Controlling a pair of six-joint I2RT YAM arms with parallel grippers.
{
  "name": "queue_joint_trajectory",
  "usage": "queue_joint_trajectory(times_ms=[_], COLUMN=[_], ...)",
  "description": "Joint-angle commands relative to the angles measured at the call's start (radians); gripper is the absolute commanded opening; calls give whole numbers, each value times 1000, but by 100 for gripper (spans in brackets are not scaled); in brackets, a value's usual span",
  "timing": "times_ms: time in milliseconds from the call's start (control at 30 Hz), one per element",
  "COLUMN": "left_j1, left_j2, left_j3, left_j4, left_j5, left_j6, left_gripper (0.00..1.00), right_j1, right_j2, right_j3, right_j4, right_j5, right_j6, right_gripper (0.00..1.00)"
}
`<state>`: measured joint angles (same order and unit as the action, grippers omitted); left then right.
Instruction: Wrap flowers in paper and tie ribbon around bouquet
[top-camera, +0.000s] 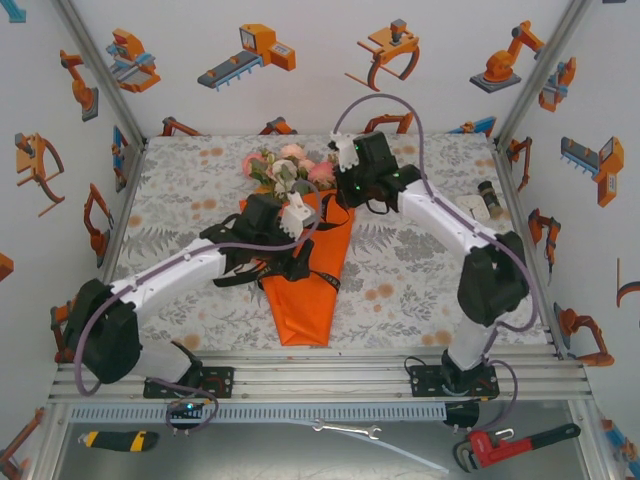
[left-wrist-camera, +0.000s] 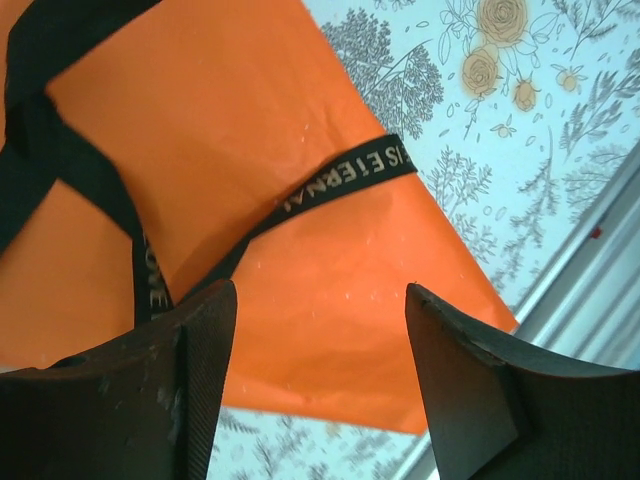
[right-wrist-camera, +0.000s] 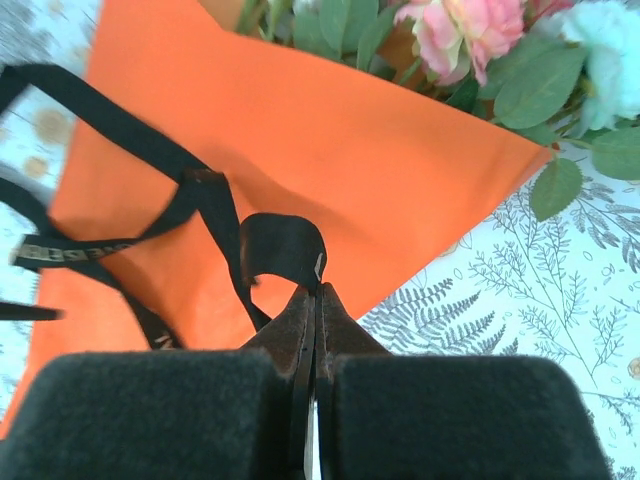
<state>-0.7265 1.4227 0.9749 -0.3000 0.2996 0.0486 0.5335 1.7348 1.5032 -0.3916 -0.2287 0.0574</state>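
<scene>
My right gripper should next move back over the orange paper (left-wrist-camera: 250, 120) to the middle of the cone and let go of the ribbon loop, because the crossing pieces of ribbon are behind the gripper.
The bouquet (top-camera: 300, 300) lies mid-table as a cone of orange paper (left-wrist-camera: 250, 120) with its tip toward the arms. The flowers (top-camera: 285, 168), pink and pale blooms with green leaves (right-wrist-camera: 460, 30), stick out of its far end. The black ribbon (left-wrist-camera: 340, 185) crosses over the paper in loose strands (top-camera: 325, 278). My right gripper (right-wrist-camera: 318, 290) hangs above the cone's wide end (top-camera: 335, 208), shut on a small loop of the ribbon (right-wrist-camera: 280, 245). Over the cone's left side, my left gripper (left-wrist-camera: 320, 300) stands open, nothing between its fingers (top-camera: 285, 268).
A small white and black object (top-camera: 492, 200) lies near the table's right edge. Below the near rail lie a utility knife (top-camera: 118, 438), a spanner (top-camera: 345, 430) and a red pipe wrench (top-camera: 515, 442). Printed walls close in three sides of the table.
</scene>
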Motion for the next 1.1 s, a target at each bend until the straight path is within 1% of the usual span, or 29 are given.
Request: queue_joint_trajectory(times_ms=[0, 100, 200, 300, 367, 433, 500, 567, 667, 800, 933, 1067], left_j1=[-10, -11, -11, -13, -17, -24, -27, -31, -50, -72, -73, -73], left_j2=[56, 126, 188, 209, 222, 237, 240, 226, 157, 44, -36, -42], left_j3=[1, 20, 58, 40, 35, 35, 39, 44, 47, 28, -3, -1], left_j4=[138, 141, 85, 100, 89, 72, 59, 49, 33, 77, 144, 159], left_j5=[16, 54, 141, 169, 139, 98, 78, 84, 109, 96, 46, 0], left_j6=[133, 176, 185, 169, 175, 186, 193, 192, 201, 193, 181, 184], left_gripper=[66, 66, 64, 57, 51, 39, 18, 0, 0, 0, 0, 0], right_j1=[3, 3, 3, 4, 3, 3, 3, 3, 3, 35, 84, 94], right_j2=[-60, -100, -114, -111, -106, -102, -97, -87, -63, -32, -42, -80], right_j3=[-60, -98, -116, -118, -119, -124, -127, -130, -148, -199, -312, -453], right_j4=[59, 89, 102, 78, 69, 73, 78, 79, 96, 132, 211, 321], right_j5=[-5, -5, -33, -3, 8, 2, 1, 7, -36, -121, -174, -280], right_j6=[135, 197, 207, 203, 206, 217, 224, 224, 225, 238, 277, 319], right_gripper=[0, 0, 0, 0, 0, 0, 0, 0, 0, 0, 0, 6])
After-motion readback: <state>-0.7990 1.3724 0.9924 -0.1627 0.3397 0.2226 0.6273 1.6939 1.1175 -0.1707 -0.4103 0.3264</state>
